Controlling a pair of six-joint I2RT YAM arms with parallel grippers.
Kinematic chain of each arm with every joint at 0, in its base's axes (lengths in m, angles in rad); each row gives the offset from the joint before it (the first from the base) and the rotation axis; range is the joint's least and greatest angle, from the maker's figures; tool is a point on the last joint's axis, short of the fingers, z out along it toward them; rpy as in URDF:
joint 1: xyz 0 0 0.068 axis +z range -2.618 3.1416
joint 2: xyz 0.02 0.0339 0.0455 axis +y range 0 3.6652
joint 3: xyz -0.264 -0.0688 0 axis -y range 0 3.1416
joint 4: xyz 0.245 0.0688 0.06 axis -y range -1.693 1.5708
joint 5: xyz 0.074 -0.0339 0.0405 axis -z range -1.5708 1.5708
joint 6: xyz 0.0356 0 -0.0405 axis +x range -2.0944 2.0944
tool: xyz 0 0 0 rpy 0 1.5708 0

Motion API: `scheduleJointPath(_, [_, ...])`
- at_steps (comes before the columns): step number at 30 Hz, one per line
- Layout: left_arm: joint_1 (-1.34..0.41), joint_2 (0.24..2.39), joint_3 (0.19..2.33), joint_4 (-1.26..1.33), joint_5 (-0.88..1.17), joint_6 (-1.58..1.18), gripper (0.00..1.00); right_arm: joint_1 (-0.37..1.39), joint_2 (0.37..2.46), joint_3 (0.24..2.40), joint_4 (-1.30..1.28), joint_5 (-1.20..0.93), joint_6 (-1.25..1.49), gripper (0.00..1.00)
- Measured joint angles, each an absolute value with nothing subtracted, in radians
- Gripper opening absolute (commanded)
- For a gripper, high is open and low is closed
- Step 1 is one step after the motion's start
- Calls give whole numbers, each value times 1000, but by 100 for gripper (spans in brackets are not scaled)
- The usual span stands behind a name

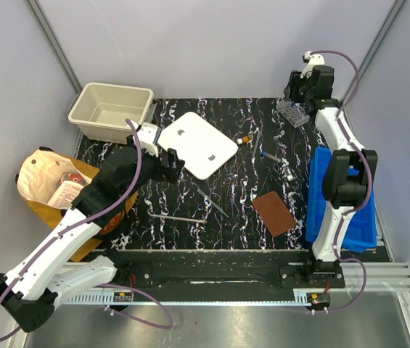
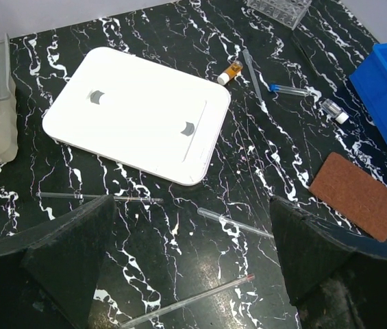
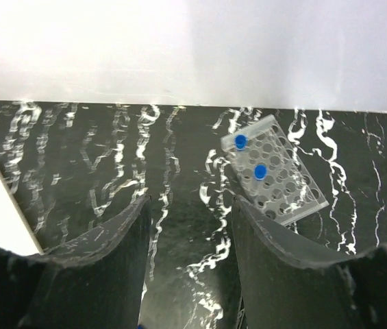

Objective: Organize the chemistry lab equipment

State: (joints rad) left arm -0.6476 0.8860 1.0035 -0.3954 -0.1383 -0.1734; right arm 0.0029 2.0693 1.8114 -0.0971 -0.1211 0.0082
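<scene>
I need to pull my right gripper back next and lower it onto the blue-capped tube on the mat, because that tube is below it and closer to my base.
My left gripper [image 1: 168, 161] [image 2: 192, 240] is open and empty, high over the black mat beside the white lid [image 2: 138, 113]. Below its fingers [image 2: 70, 253] lie a thin glass rod with a red tip [image 2: 186, 301] and a clear pipette [image 2: 238, 224]. Another thin rod [image 2: 97, 197] lies to the left. An amber vial [image 2: 231, 71] with a white cap, a clear plastic pipette [image 2: 253, 72], a blue-capped tube [image 2: 292, 89] and a small vial [image 2: 333, 111] lie farther right. My right gripper [image 1: 302, 87] [image 3: 190, 226] is open and empty, just left of the clear tube rack [image 3: 275, 171], which holds two blue-capped tubes [image 3: 260, 171].
A beige tub [image 1: 110, 111] stands at the back left. A blue bin [image 1: 339, 199] stands along the right edge. A brown pad [image 1: 273, 212] lies next to it. A tan paper bag [image 1: 52, 185] with packets lies at the left, partly under my left arm.
</scene>
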Motion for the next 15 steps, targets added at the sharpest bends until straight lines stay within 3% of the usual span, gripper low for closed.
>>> scheduleJointPath(8, [-647, 883, 1003, -402, -152, -165, 99, 12, 1895, 1659, -226, -280, -60, 51])
scheduleJointPath(15, [-647, 859, 988, -397, -158, -165, 99, 85, 1935, 1617, -463, -276, -131, 50])
